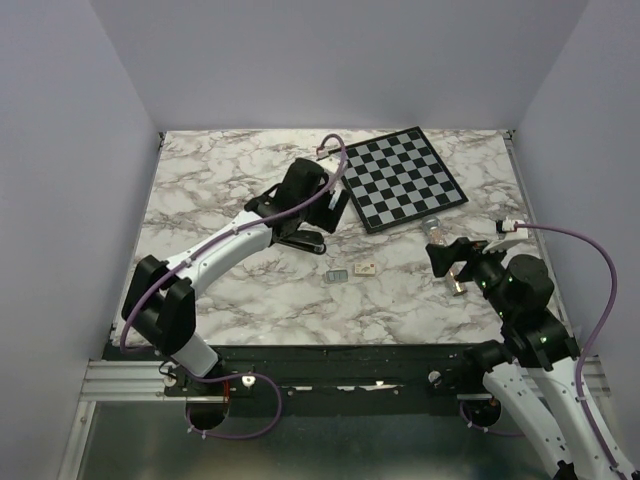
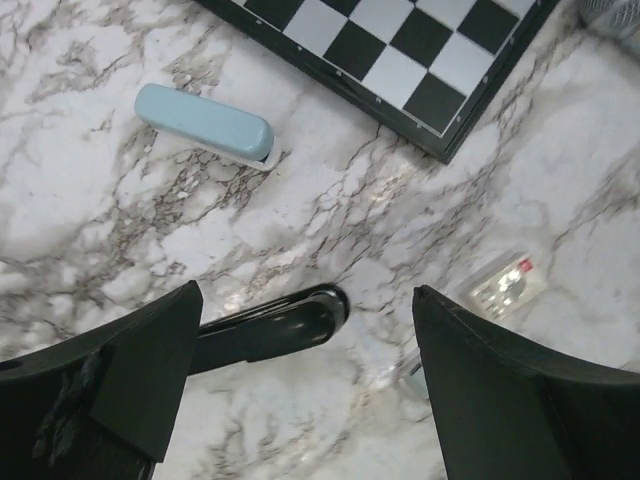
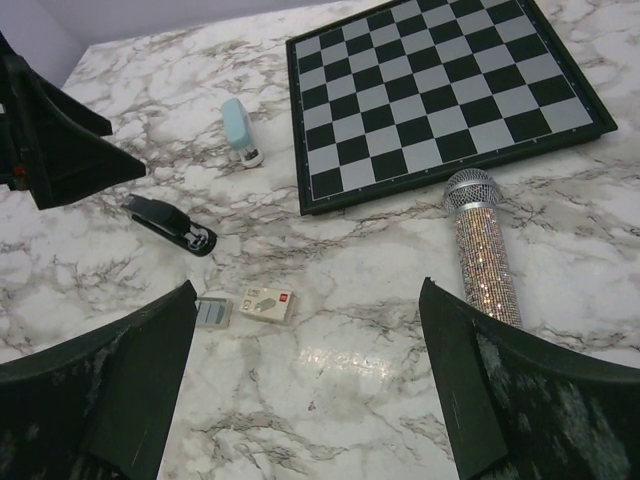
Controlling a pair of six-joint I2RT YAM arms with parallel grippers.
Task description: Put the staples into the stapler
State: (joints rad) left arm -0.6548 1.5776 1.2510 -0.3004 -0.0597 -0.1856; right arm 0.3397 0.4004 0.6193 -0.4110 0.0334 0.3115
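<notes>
My left gripper is above the black stapler [image 2: 270, 325], which lies slantwise, so it should lower and turn until its fingers are around the sides near the rounded end.
The black stapler [image 2: 270, 325] lies closed on the marble table, its rounded end between my left gripper's [image 2: 305, 300] open fingers, which hover above it. It also shows in the right wrist view [image 3: 170, 225]. The staples [image 3: 213, 312], a small silver-grey strip, lie beside a small cream box [image 3: 266, 304], near the middle of the table in the top view [image 1: 338, 274]. My right gripper [image 3: 307, 290] is open and empty, above bare marble to the right of the box. In the top view it hangs at the right [image 1: 450, 262] and the left gripper [image 1: 300, 238] is at centre.
A chessboard [image 1: 403, 178] lies at the back right. A glittery silver microphone [image 3: 485, 250] lies in front of it, under my right gripper. A small light-blue stapler [image 2: 205, 122] lies beyond the black one. The cream box [image 2: 505, 285] is right of my left gripper.
</notes>
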